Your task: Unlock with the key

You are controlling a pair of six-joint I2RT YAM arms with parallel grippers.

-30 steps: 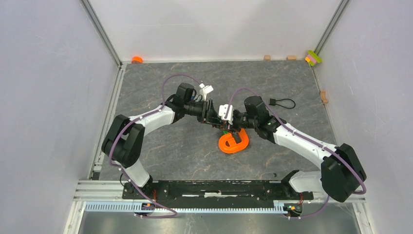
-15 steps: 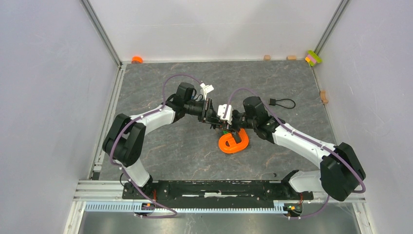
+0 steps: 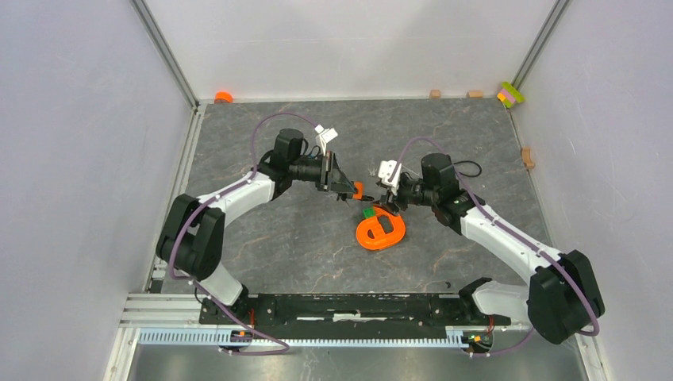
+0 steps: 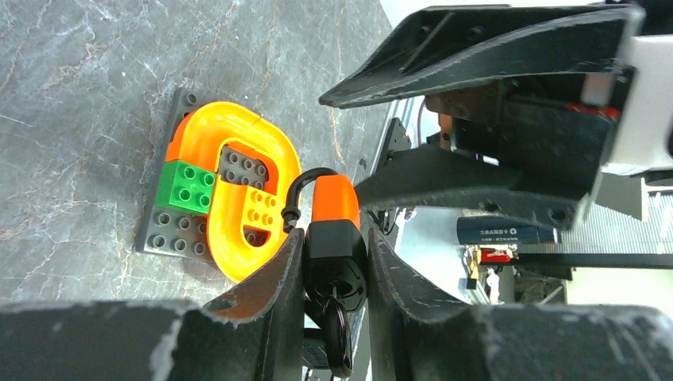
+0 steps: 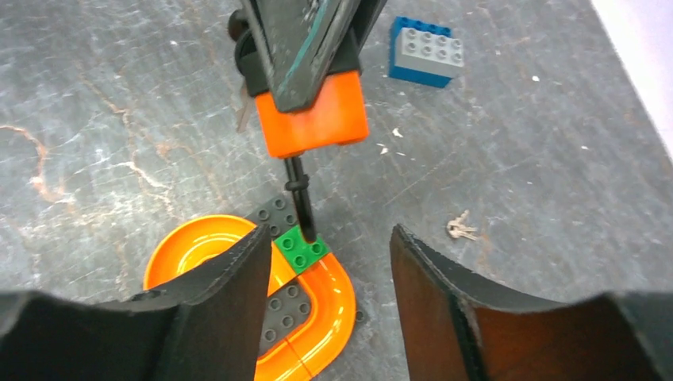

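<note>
The padlock's shackle is hanging open. My left gripper should next go down to the left in the top view onto bare tabletop by the blue-grey brick and let go of the padlock.
My left gripper (image 3: 355, 191) is shut on the small orange padlock (image 4: 334, 208) and holds it above the table. The padlock's black shackle (image 4: 295, 186) hangs with one end free. The key's black head (image 4: 340, 332) sticks out of the padlock's black bottom, between my left fingers (image 4: 270, 278). My right gripper (image 3: 382, 205) is open and empty, a little to the right of the padlock (image 5: 315, 113). In the right wrist view the shackle (image 5: 298, 198) points down over the orange ring-shaped piece (image 5: 349, 305).
The orange ring piece (image 3: 381, 231) sits on a grey studded plate with a green brick (image 4: 185, 187). A blue-grey brick (image 5: 424, 49) and a small bunch of silvery keys (image 5: 459, 228) lie on the table. A black cable loop (image 3: 468, 168) lies behind the right arm.
The two grippers were close together over the ring piece. Now they are apart: the left has drawn back left with the padlock, and the right has moved right and stands open.
</note>
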